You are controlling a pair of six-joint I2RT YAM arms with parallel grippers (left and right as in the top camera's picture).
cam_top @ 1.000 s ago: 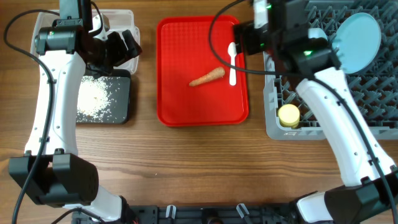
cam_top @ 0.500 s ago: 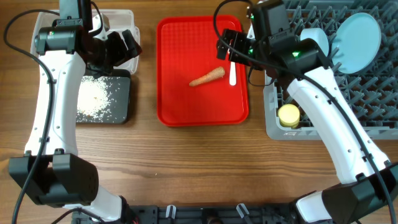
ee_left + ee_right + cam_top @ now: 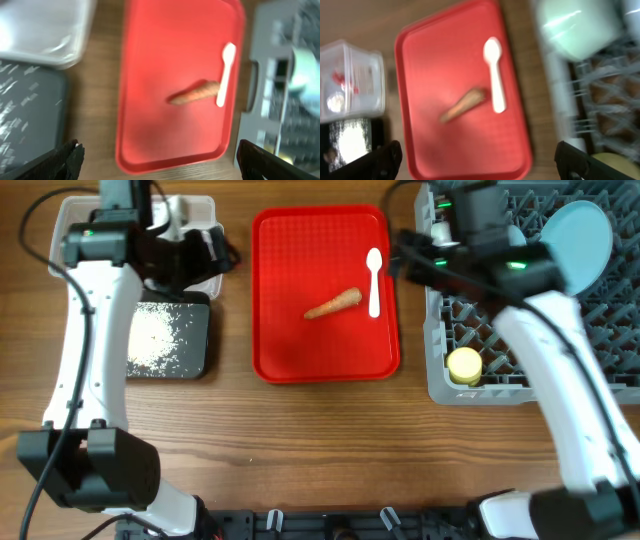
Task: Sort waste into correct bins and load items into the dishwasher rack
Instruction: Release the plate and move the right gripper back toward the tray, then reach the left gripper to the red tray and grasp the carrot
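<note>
The left gripper goes to the right in the overhead view and down onto the carrot's middle (image 3: 334,304) (image 3: 196,94) next, turning its fingers crosswise, since the carrot lies at an angle.
An orange carrot (image 3: 333,304) and a white plastic spoon (image 3: 374,280) lie on the red tray (image 3: 290,350). My left gripper (image 3: 205,255) is open and empty beside the clear tub (image 3: 80,220). My right gripper (image 3: 408,258) is open and empty at the grey rack's (image 3: 540,385) left edge, just right of the spoon. The black tray (image 3: 190,365) holds rice grains (image 3: 155,340). A yellow cup (image 3: 464,365) and pale-blue plate (image 3: 580,235) sit in the rack. The right wrist view shows the carrot (image 3: 464,105), spoon (image 3: 495,85) and a pale-green bowl (image 3: 575,25).
The clear tub in the right wrist view (image 3: 350,80) holds a red wrapper (image 3: 340,80) and a white scrap (image 3: 335,102). The left wrist view shows the carrot (image 3: 195,93), spoon (image 3: 225,72) and a light-blue bowl (image 3: 305,70) in the rack. Bare wood lies along the front.
My right gripper reached left over the spoon, then drew back right to the rack's edge, still empty. My left gripper shifted slightly. Carrot and spoon have not moved.
</note>
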